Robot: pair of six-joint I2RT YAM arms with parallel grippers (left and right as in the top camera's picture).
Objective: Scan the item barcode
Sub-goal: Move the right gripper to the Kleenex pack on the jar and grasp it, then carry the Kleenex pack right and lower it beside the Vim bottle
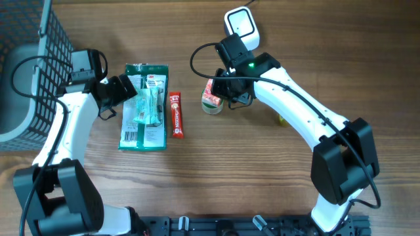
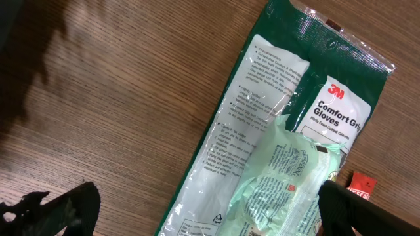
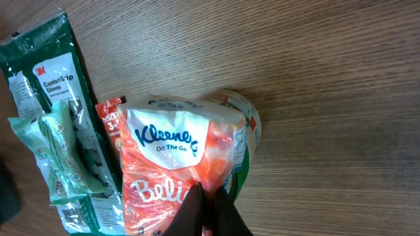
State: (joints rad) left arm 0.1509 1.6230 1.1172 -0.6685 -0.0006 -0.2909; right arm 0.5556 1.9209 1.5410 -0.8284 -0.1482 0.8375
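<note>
The round container lies beneath the tissue pack (image 1: pixel 211 92), so my right gripper needs to carry the pack toward the yellow object and down, and release it on the bare tabletop before that object.
My right gripper (image 3: pixel 207 210) is shut on the wrapper of an orange and white Kleenex tissue pack (image 3: pixel 177 164), pinching its near end. From overhead the pack (image 1: pixel 211 92) sits just below the white scanner (image 1: pixel 239 25), under the right gripper (image 1: pixel 224 88). My left gripper (image 2: pixel 210 213) stands wide open over a green 3M glove package (image 2: pixel 262 118), one finger on each side of it. A pale green pouch (image 2: pixel 289 170) lies on top of that package (image 1: pixel 144 108).
A round green-rimmed container (image 3: pixel 248 128) lies under the tissue pack. A thin red packet (image 1: pixel 176 115) lies right of the glove package. A dark mesh basket (image 1: pixel 29 39) fills the far left corner. A small yellow object (image 1: pixel 280 119) shows under the right arm.
</note>
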